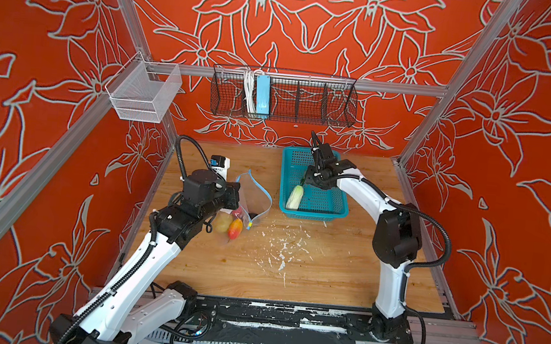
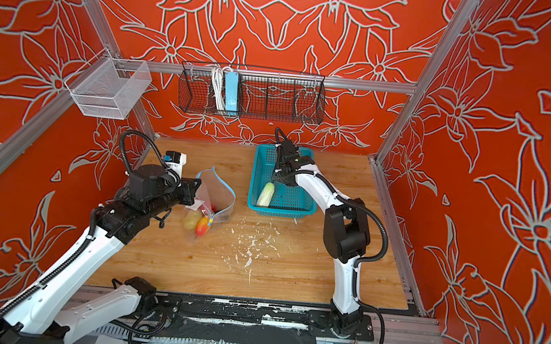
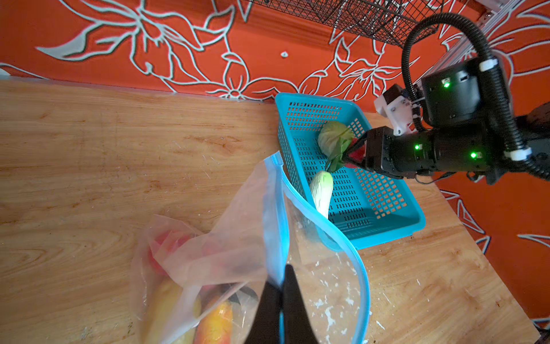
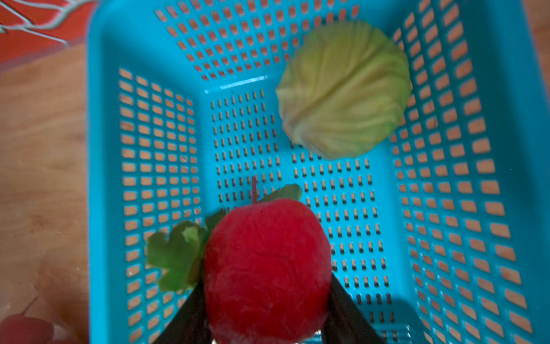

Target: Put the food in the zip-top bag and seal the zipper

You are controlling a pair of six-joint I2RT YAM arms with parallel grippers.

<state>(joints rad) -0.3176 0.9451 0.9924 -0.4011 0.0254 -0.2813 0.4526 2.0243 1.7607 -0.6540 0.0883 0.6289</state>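
Observation:
I will next move my right gripper back and down to release the red fruit beside the long whitish vegetable [image 1: 294, 197] with green leaves, since the bare basket bottom is below and back of the gripper.
The clear zip-top bag [image 1: 254, 195] [image 2: 217, 189] [image 3: 232, 247] stands open on the wooden table, left of the teal basket [image 1: 332, 210] [image 2: 301, 207]. My left gripper [image 3: 281, 287] is shut on one side of its blue zipper [image 3: 358, 262], holding the mouth open. Inside lie a yellow potato [image 1: 222, 222] and an orange-red fruit [image 1: 235, 228] [image 3: 215, 324]. My right gripper [image 4: 266, 283] is shut on a red fruit [image 4: 268, 262] with green leaves, low inside the basket [image 4: 148, 89]. A green cabbage [image 4: 345, 89] [image 3: 333, 138] and a pale cucumber [image 1: 294, 197] [image 3: 321, 190] lie there too.
White flecks [image 1: 280, 249] litter the table in front of the basket. A white device [image 1: 220, 164] is mounted on the left arm. A black wire rack [image 1: 285, 96] and a white mesh bin [image 1: 144, 93] hang on the walls.

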